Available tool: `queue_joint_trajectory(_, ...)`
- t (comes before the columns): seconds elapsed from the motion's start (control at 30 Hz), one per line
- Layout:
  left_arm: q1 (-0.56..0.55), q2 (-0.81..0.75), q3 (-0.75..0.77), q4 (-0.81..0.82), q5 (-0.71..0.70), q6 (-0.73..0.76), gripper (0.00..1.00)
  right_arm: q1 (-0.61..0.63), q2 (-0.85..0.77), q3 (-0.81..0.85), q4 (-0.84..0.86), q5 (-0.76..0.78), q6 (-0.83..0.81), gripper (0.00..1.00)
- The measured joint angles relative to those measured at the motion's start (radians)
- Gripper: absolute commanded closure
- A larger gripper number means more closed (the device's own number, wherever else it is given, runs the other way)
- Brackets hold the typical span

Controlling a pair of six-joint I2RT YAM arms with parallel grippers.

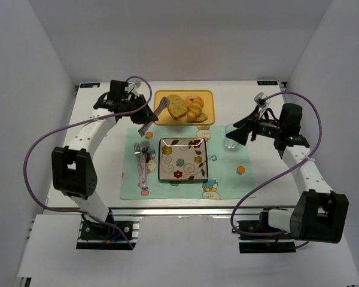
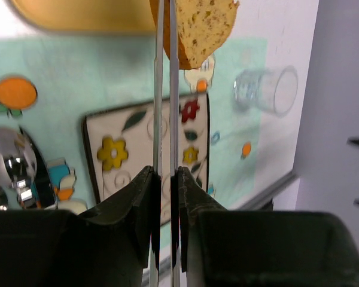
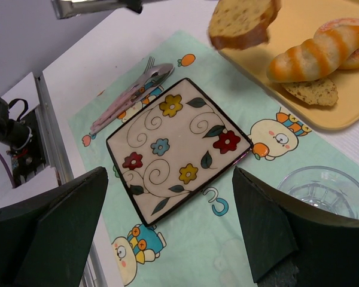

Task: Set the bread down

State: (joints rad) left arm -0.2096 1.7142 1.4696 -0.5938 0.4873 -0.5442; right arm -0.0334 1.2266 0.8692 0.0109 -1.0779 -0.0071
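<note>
The tonged bread goes back from the tray point(image 1: 161, 97) and down onto the flowered square plate point(image 1: 183, 159) next, since that plate lies empty. Then my left gripper should loosen to let the tongs spread and release the bread, while keeping hold of the tongs.
The bread point(image 1: 177, 106), a tan speckled slice with brown crust, is pinched in metal tongs point(image 1: 154, 116) above the left part of the yellow tray point(image 1: 161, 97). My left gripper point(image 1: 141, 110) is shut on the tongs' handles. In the left wrist view the tong blades point(image 2: 164, 89) run up from my left gripper point(image 2: 166, 174) to the bread point(image 2: 204, 27). The right wrist view shows the bread point(image 3: 242, 21) lifted over the tray's edge. The flowered square plate point(image 1: 183, 159) lies below on the mat. My right gripper point(image 1: 238, 133) is open and empty, hovering right of the plate point(image 3: 179, 143).
A ridged croissant point(image 3: 314, 54) and a small brown bread chunk point(image 3: 312, 91) lie on the tray point(image 3: 347, 110). A clear glass point(image 1: 231, 136) stands right of the plate near my right gripper. Fork and spoon point(image 1: 143, 158) lie left of the plate on the green mat point(image 1: 227, 176).
</note>
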Motion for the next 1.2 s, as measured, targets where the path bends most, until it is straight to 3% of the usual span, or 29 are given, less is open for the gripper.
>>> queue_joint_trajectory(0.37, 0.000, -0.325, -0.392, -0.108, 0.166, 0.186, 0.95, 0.000, 0.021, 0.000, 0.000, -0.003, 0.008, 0.11)
queue_joint_trajectory(0.6, 0.000, -0.388, -0.575, -0.111, 0.202, 0.222, 0.81, 0.000, 0.024, 0.000, 0.009, -0.010, 0.030, 0.11)
queue_joint_trajectory(0.63, 0.000, -0.387, -0.591, -0.109, 0.202, 0.222, 0.74, 0.000, 0.024, 0.000, 0.011, -0.010, 0.031, 0.11)
queue_joint_trajectory(0.83, 0.000, -0.386, -0.608, -0.091, 0.201, 0.227, 0.53, 0.000, 0.024, 0.000, 0.015, -0.010, 0.031, 0.11)
queue_joint_trajectory(1.03, 0.000, -0.387, -0.596, -0.087, 0.201, 0.234, 0.46, 0.000, 0.011, -0.006, 0.015, -0.010, 0.029, 0.11)
queue_joint_trajectory(1.2, 0.000, -0.388, -0.585, -0.089, 0.195, 0.239, 0.48, 0.000, 0.003, -0.015, 0.014, -0.011, 0.027, 0.11)
